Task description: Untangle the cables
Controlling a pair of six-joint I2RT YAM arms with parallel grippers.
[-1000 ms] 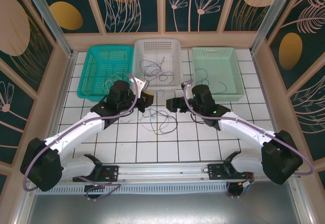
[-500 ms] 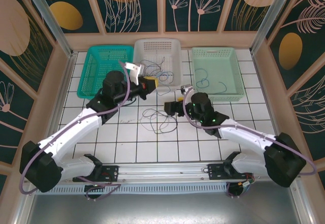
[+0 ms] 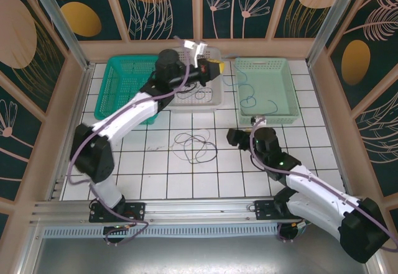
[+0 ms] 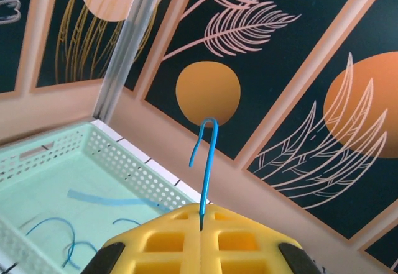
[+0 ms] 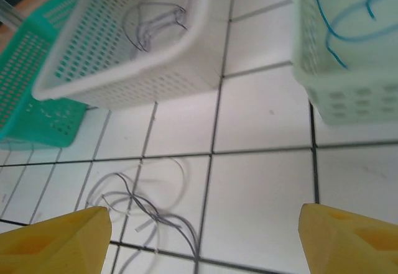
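The left gripper moves across and down over the mint basket beside and below it next, and releases the blue cable where blue cables already lie.
My left gripper (image 3: pixel 213 69) is raised at the back, between the white basket (image 3: pixel 193 55) and the mint basket (image 3: pixel 283 87). In the left wrist view its yellow jaws (image 4: pixel 202 224) are shut on a thin blue cable (image 4: pixel 208 162) that sticks up and hooks over. Blue cables (image 4: pixel 68 240) lie in the mint basket (image 4: pixel 68 143) below. A loose tangle of dark and pale cables (image 3: pixel 196 146) lies on the tiles mid-table. My right gripper (image 3: pixel 232 136) stands open just right of the tangle; its wrist view shows the tangle (image 5: pixel 140 209) by the left fingertip (image 5: pixel 56 243), untouched.
A teal basket (image 3: pixel 124 87) stands at the back left. The white basket (image 5: pixel 124 69) holds several dark cables (image 3: pixel 189 87). The mint basket (image 5: pixel 348 81) holds a blue loop (image 5: pixel 348 31). Wooden walls close the back and sides. White tiles lie bare round the tangle.
My left arm has swung from beside the tangle up and back toward the baskets, jaws still shut on the cable. The right gripper has drawn back to the right and toward the front.
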